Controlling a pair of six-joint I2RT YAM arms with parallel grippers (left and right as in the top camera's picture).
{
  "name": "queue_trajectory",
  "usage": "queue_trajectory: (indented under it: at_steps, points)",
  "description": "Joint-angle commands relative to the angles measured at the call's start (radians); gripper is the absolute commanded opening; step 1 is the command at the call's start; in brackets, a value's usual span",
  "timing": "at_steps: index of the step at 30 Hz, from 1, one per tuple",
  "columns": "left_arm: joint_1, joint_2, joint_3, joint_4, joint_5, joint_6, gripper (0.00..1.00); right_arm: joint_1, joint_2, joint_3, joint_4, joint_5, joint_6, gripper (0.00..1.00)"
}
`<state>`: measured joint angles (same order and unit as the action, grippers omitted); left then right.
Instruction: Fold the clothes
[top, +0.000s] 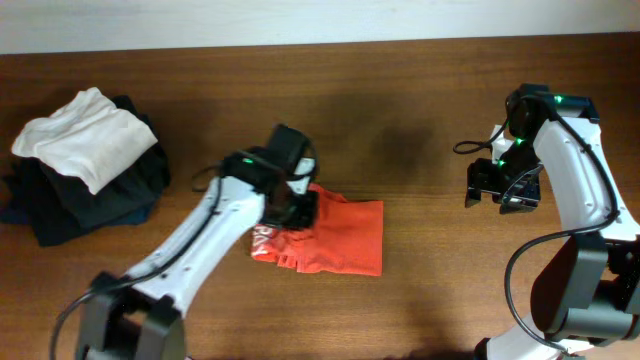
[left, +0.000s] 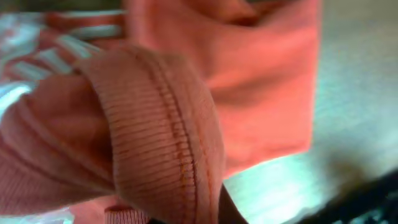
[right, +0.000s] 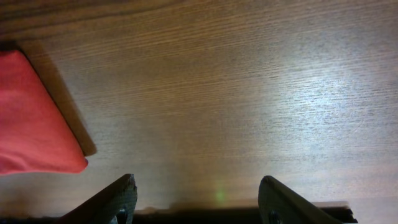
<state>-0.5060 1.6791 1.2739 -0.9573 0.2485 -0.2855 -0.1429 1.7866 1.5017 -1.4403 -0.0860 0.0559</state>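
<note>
The collar fold will go to the right in the overhead view next. My left gripper will carry it and let it go on the shirt's flat end (top: 364, 237) (left: 277, 93), because that end lies uncovered.
The red-orange T-shirt (top: 340, 238) lies folded into a small bundle at the table's middle, white lettering showing at its left edge. My left gripper (top: 292, 205) holds its upper left part up off the table; in the left wrist view the ribbed collar (left: 161, 143) covers the left and middle of the frame and the fingers are mostly hidden by cloth. My right gripper (top: 503, 192) hangs open and empty over bare table to the right; in the right wrist view (right: 198, 193) a corner of the shirt (right: 31, 124) shows at the left.
A pile of black folded garments (top: 90, 195) with a white folded garment (top: 85, 135) on top sits at the far left. Brown wooden table (top: 430, 120) all round.
</note>
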Motion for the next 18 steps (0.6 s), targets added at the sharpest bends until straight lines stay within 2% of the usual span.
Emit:
queue_trajectory:
  at_steps: [1, 6, 10, 13, 18]
  points:
    - [-0.061, 0.037, 0.016, 0.113, 0.108, -0.047, 0.04, -0.002, -0.013, 0.011, -0.003, 0.012, 0.000, 0.67]
    - [-0.095, 0.039, 0.016, 0.180, 0.161, -0.066, 0.04, -0.002, -0.013, 0.011, -0.003, 0.011, 0.000, 0.67]
    - [-0.096, 0.039, 0.016, 0.171, 0.208, -0.056, 0.04, -0.002, -0.013, 0.011, 0.001, 0.012, 0.000, 0.67]
    - [-0.068, 0.039, 0.037, 0.069, 0.142, -0.012, 0.03, -0.002, -0.013, 0.011, 0.001, 0.012, 0.000, 0.67]
    - [0.000, 0.039, 0.180, -0.098, 0.014, 0.077, 0.01, -0.002, -0.013, 0.011, 0.002, 0.011, 0.000, 0.67]
